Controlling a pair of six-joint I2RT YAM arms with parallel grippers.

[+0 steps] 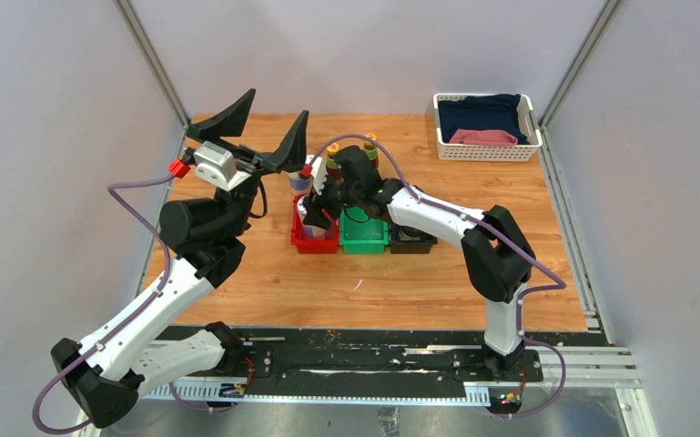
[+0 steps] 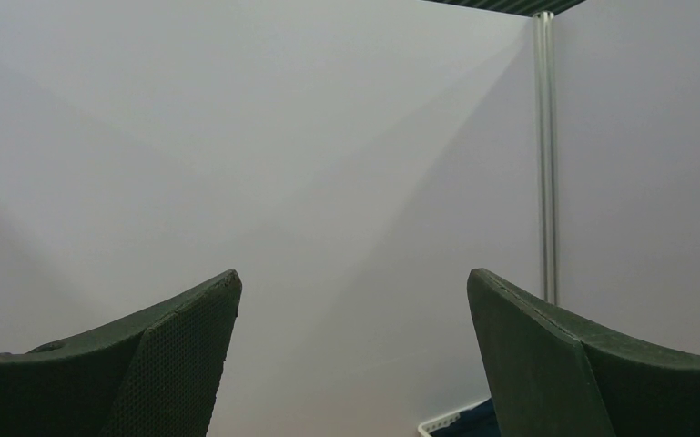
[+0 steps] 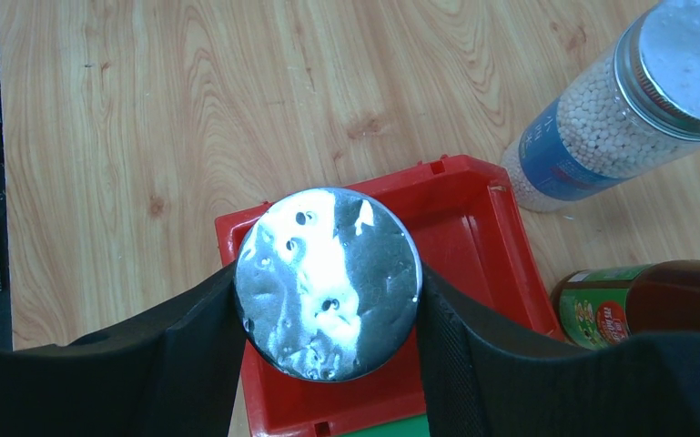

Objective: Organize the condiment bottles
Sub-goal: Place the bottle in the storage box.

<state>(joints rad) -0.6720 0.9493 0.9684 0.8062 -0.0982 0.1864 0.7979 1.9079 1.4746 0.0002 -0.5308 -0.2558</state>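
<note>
The open red bin is right below my right gripper. My right gripper should lower the silver-lidded jar next and let go of it on the bottom of the bin.
My right gripper (image 3: 328, 289) is shut on a silver-lidded jar (image 3: 328, 282), gripping its lid from both sides directly over the red bin (image 3: 473, 209). In the top view this gripper (image 1: 319, 206) is at the red bin (image 1: 313, 240). A second silver-lidded jar (image 3: 619, 109) with white beads and a blue label stands on the table behind the bin; it also shows in the top view (image 1: 299, 182). Two brown bottles with yellow caps (image 1: 333, 151) (image 1: 370, 143) stand behind the bins; one shows in the right wrist view (image 3: 646, 300). The pale black-capped bottles are hidden. My left gripper (image 1: 264, 127) is open, empty, raised high, and faces the wall (image 2: 355, 300).
A green bin (image 1: 364, 233) and a black bin (image 1: 413, 242) stand in a row right of the red one. A white basket (image 1: 487, 127) with dark and pink cloth sits at the back right; its corner shows in the left wrist view (image 2: 441, 423). Grey walls enclose the table.
</note>
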